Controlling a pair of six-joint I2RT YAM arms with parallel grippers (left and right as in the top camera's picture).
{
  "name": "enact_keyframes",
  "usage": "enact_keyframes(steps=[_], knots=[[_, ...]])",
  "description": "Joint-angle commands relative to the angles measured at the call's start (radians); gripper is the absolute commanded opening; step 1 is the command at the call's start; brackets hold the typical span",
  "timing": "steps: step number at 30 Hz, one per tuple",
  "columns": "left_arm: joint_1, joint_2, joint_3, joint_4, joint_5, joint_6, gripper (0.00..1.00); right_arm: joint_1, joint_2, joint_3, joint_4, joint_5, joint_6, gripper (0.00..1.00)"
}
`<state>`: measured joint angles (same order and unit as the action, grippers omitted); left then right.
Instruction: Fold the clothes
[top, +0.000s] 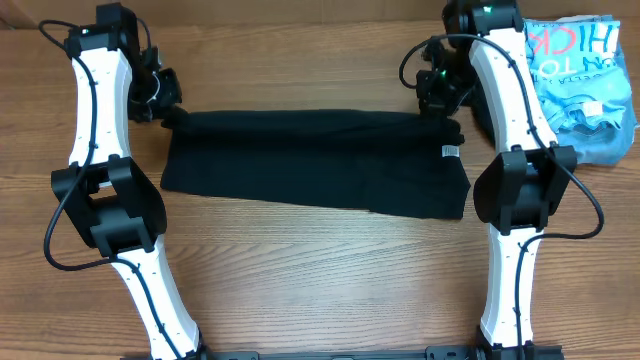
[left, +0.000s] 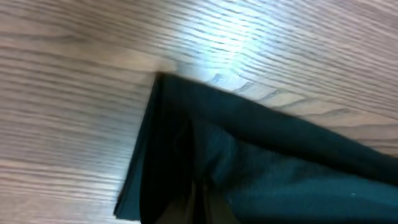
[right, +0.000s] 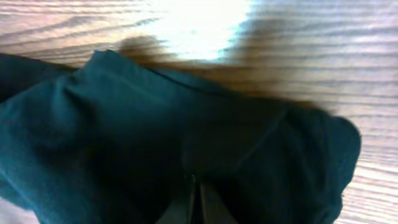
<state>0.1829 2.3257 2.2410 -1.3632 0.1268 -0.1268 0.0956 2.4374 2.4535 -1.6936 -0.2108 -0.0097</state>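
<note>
My left gripper next needs to lower back onto the folded T-shirt's flat end (top: 188, 150), below and back of it, to release the T-shirt's corner bunched in its fingers.
The clothes, a black T-shirt (top: 315, 165), lie across the middle of the table as a long folded band, with a small white label (top: 450, 151) near the right end. My left gripper (top: 168, 112) is at the band's far left corner, shut on the fabric. In the left wrist view, the jaws of that gripper (left: 200, 199) are pressed together in the dark cloth (left: 267, 162). My right gripper (top: 440, 105) is at the far right corner, also shut on the fabric. The right wrist view shows its fingers (right: 198, 199) closed, with cloth (right: 124, 137) bunched around them.
A light blue printed shirt (top: 585, 85) lies crumpled at the back right corner, just beyond the right arm. Bare wooden tabletop (top: 320, 280) stretches in front of the T-shirt between the two arm bases.
</note>
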Motion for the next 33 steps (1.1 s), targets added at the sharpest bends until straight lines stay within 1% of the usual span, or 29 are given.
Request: enact_keyframes(steps=[1,8,10,14,15,17,18,19,21,22,24,25,26,27,28,29,30,31,32,33], knots=[[-0.006,0.01,0.005,-0.014,-0.067,0.004,0.04,0.01,-0.045,-0.06,0.0,0.0,0.038,0.04],[-0.006,0.011,-0.147,-0.008,-0.068,-0.008,0.04,0.019,-0.045,-0.317,0.015,0.0,0.058,0.04],[-0.006,0.011,-0.197,0.025,-0.072,-0.008,0.04,0.019,-0.045,-0.376,0.035,-0.001,0.068,0.04],[-0.006,0.011,-0.288,0.09,-0.087,-0.008,0.04,0.018,-0.045,-0.525,0.124,0.0,0.075,0.04],[-0.006,0.011,-0.306,0.1,-0.094,-0.008,0.06,0.018,-0.045,-0.55,0.151,0.0,0.075,0.04],[-0.006,0.011,-0.307,0.092,-0.093,-0.008,0.19,0.018,-0.046,-0.55,0.158,0.016,0.075,0.04],[-0.006,0.011,-0.306,0.085,-0.092,-0.007,0.28,0.018,-0.046,-0.542,0.156,0.026,0.075,0.12],[-0.006,0.011,-0.292,0.076,-0.08,0.001,0.47,0.018,-0.047,-0.534,0.151,0.027,0.074,0.26],[-0.006,0.01,-0.227,0.047,-0.06,0.0,0.54,0.018,-0.051,-0.503,0.142,0.039,0.067,0.38],[-0.006,0.01,-0.138,0.024,-0.029,0.0,0.57,0.018,-0.062,-0.455,0.143,0.052,0.066,0.45],[-0.009,0.01,-0.001,0.001,0.017,0.0,0.61,0.018,-0.091,-0.351,0.139,0.057,0.066,0.51],[-0.019,0.01,0.108,-0.006,0.058,0.0,0.69,0.018,-0.112,-0.266,0.113,0.057,0.066,0.54],[-0.027,0.01,0.142,-0.01,0.061,0.0,0.7,0.018,-0.118,-0.232,0.095,0.056,0.067,0.57],[-0.04,0.01,0.146,-0.013,0.062,0.0,0.65,0.018,-0.119,-0.214,0.062,0.051,0.068,0.58],[-0.05,0.01,0.131,-0.013,0.062,0.0,0.58,0.018,-0.119,-0.216,0.041,0.051,0.068,0.51],[-0.061,0.01,0.111,-0.008,0.062,0.0,0.49,0.018,-0.118,-0.23,0.033,0.051,0.069,0.38],[-0.077,0.01,0.076,0.008,0.062,0.0,0.32,0.018,-0.118,-0.249,0.023,0.052,0.082,0.11],[-0.093,0.01,0.03,0.038,0.063,0.0,0.15,0.022,-0.118,-0.275,0.027,0.052,0.09,0.04],[-0.113,0.01,-0.022,0.074,0.071,0.0,0.1,0.026,-0.118,-0.309,0.028,0.052,0.09,0.04],[-0.133,0.01,-0.088,0.122,0.085,0.0,0.08,0.028,-0.118,-0.352,0.034,0.051,0.093,0.04]])
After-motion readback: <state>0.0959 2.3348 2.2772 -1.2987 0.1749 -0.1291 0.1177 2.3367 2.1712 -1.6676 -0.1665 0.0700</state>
